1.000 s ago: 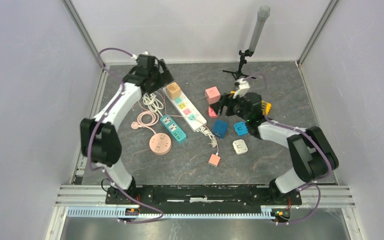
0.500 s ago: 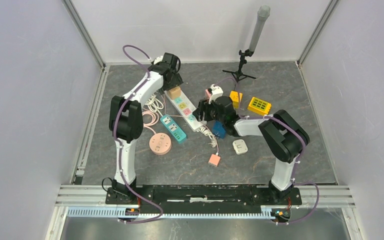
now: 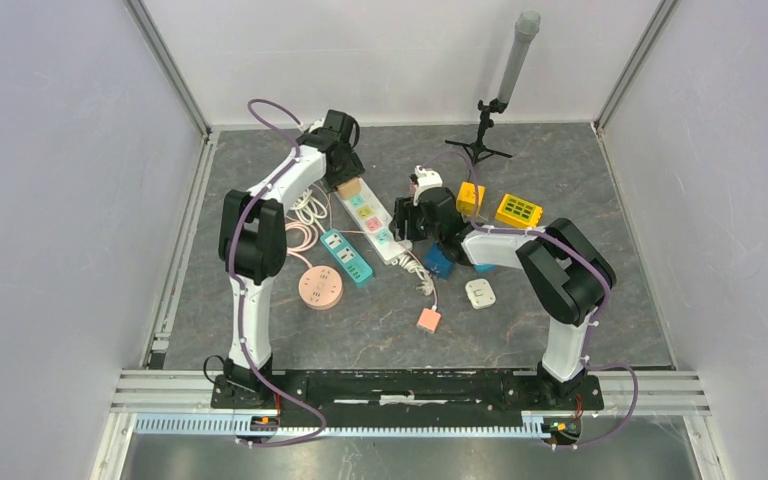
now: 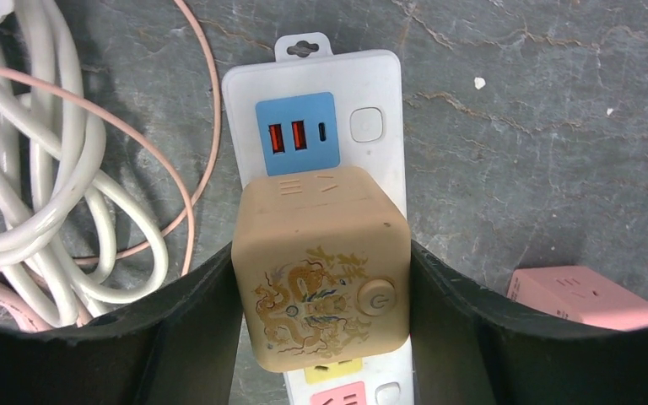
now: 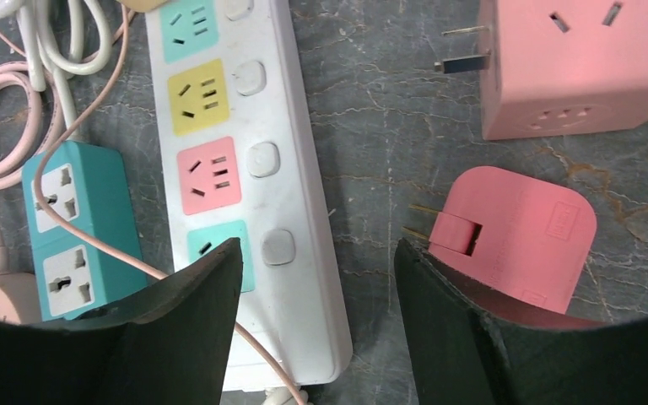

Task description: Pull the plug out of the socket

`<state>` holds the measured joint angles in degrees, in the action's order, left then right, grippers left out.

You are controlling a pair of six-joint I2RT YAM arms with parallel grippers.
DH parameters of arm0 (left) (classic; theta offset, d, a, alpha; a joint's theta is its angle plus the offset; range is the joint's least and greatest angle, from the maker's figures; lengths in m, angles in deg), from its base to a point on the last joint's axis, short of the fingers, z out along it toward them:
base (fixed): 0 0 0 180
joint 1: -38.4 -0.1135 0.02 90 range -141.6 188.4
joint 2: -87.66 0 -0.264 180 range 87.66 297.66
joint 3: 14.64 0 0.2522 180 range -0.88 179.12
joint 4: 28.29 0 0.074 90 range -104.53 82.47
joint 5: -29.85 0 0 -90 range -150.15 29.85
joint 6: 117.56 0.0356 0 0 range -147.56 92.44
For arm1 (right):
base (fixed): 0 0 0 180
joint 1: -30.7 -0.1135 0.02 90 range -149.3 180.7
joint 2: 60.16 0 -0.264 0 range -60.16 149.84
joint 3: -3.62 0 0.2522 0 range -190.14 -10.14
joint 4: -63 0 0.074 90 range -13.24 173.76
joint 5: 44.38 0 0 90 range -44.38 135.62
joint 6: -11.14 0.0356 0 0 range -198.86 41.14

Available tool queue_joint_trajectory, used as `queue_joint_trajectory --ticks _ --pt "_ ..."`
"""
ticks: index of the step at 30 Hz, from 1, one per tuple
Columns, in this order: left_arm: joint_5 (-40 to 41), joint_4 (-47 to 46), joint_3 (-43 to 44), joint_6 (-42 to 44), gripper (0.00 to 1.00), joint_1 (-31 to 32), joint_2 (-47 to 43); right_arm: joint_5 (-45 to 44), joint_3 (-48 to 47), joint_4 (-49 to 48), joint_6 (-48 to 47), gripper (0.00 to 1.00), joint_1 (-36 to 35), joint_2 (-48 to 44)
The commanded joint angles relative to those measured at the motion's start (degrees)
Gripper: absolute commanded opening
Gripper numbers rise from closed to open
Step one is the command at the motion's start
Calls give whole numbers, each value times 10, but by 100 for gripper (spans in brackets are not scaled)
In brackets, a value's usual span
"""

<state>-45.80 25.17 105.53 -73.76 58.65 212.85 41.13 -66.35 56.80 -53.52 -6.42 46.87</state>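
Observation:
My left gripper will next rise to unseat the plug, carry it back, lower it and release it on the clear floor [image 3: 363,321] beside the round pink socket.
The plug [image 4: 321,270] is a tan cube with a dragon print and a power button, seated in the white socket strip [image 4: 371,93] near its blue USB end. My left gripper [image 4: 322,253] is shut on the plug, one black finger pressed to each side. From above, the plug [image 3: 348,186] sits at the strip's [image 3: 375,225] far end under the left gripper [image 3: 343,172]. My right gripper [image 5: 318,249] is open over the strip's [image 5: 245,169] near end. Its left finger lies over the teal outlet and its right finger over the floor; it holds nothing.
A coiled white cable [image 4: 42,194] lies left of the strip, with a teal strip [image 5: 67,228] beside it. A pink cube [image 5: 574,67] and a pink flat adapter [image 5: 523,236] lie right of the right gripper. A round pink socket [image 3: 319,287], several coloured cubes and a tripod [image 3: 480,140] stand around.
The left arm came down onto the strip's far end and closed its jaws round the tan plug. The right arm moved left to the strip's near end, its jaws narrowing.

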Motion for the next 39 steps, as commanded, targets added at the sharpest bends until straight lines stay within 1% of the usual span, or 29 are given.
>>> queue_joint_trajectory --ticks 1,4,7,11,20,22,24,28,32,39 --pt "-124 2 -21 55 51 -7 -1 17 -27 41 -3 71 -8 8" --pt "-161 2 -23 76 46 -7 -4 15 -20 48 -1 72 -13 3" --pt "-173 2 -24 80 43 -7 -8 15 -26 57 -5 72 -15 10" --pt "-178 2 -18 77 42 -7 -14 25 -54 87 -22 74 -19 29" --pt "-218 2 -16 78 39 -4 -18 78 -60 86 -32 72 -33 40" --pt "-201 11 -10 74 38 -3 -18 79 -74 98 -39 71 -35 51" --pt "-155 41 9 73 38 2 -12 80 -87 111 -44 68 -37 64" --pt "-109 76 42 74 37 14 2 70 -122 163 -47 57 -40 88" --pt "-92 86 56 72 37 25 1 69 -128 186 -45 51 -40 91" --pt "-114 125 128 98 37 24 18 70 -108 198 -54 42 -39 94"
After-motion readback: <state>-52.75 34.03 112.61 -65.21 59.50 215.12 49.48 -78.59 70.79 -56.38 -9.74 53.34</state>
